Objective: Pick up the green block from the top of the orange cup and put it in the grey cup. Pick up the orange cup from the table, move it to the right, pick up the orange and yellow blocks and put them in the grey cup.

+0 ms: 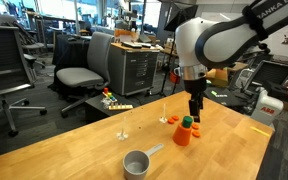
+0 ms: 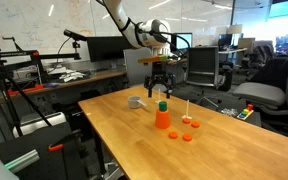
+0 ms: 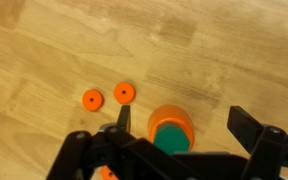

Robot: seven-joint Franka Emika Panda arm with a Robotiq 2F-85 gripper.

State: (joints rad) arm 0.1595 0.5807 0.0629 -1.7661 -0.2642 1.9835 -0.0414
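The gripper lowers with a small shift over the orange cup next, bringing the open fingers down around the green block [image 1: 187,122] [image 3: 171,138], because it still sits below the fingers.
The orange cup [image 1: 183,135] stands upside down on the wooden table with the green block [image 1: 187,121] on top; both show in both exterior views, cup [image 2: 162,118] and block [image 2: 162,105]. My gripper [image 1: 195,107] hangs open just above the block, also seen in an exterior view [image 2: 159,92]. In the wrist view the open fingers [image 3: 184,122] straddle the orange cup [image 3: 170,123] and green block [image 3: 170,143]. The grey cup [image 1: 136,162] with its long handle lies nearer the table front; it also shows behind the orange cup [image 2: 136,101]. The yellow block is visible.
Small orange discs [image 3: 92,99] [image 3: 124,93] lie on the table beside the cup, also seen in an exterior view [image 2: 189,125]. A thin white stick [image 1: 123,128] stands upright on the table. Office chairs [image 1: 79,75] and desks surround the table.
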